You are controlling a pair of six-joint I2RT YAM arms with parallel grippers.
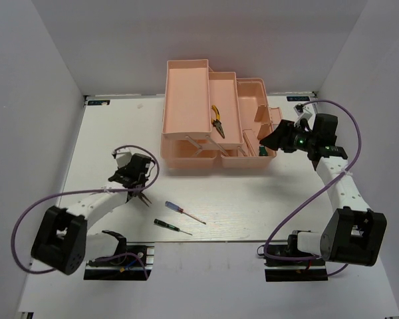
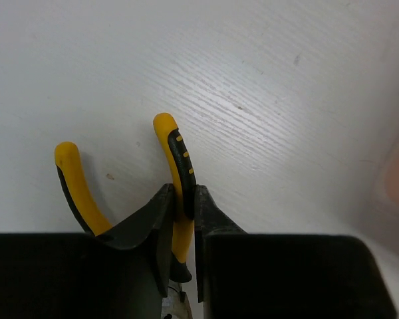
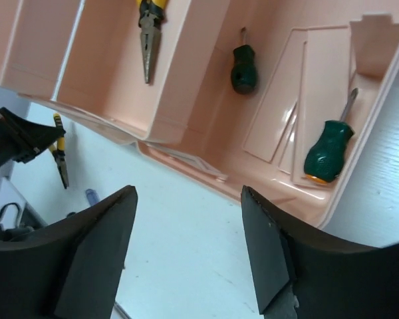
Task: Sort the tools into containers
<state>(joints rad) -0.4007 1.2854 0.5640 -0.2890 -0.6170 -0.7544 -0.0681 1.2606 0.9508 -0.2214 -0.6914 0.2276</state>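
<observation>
My left gripper rises next, goes outward and to the right in the top view, and releases the second pliers in the toolbox's middle tray, since matching pliers already lie there.
The pink toolbox (image 1: pixel 186 86) stands open at the table's back, its trays spread. One yellow-and-black pliers (image 1: pixel 217 121) lies in the middle tray, also seen in the right wrist view (image 3: pixel 148 33). My left gripper (image 1: pixel 137 186) is shut on one handle of the second pliers (image 2: pixel 178 159), just above the table left of the box. A blue-handled screwdriver (image 1: pixel 175 207) and a dark green one (image 1: pixel 163 224) lie on the table in front. My right gripper (image 3: pixel 189 199) is open and empty over the table at the box's right front. Two stubby green drivers (image 3: pixel 243 68) (image 3: pixel 328 151) lie in the box's bottom.
White walls close in the table on the left, back and right. Purple cables loop from both arms. The arm bases (image 1: pixel 117 260) (image 1: pixel 296 258) sit at the near edge. The box's far-left tray (image 1: pixel 185 100) holds nothing.
</observation>
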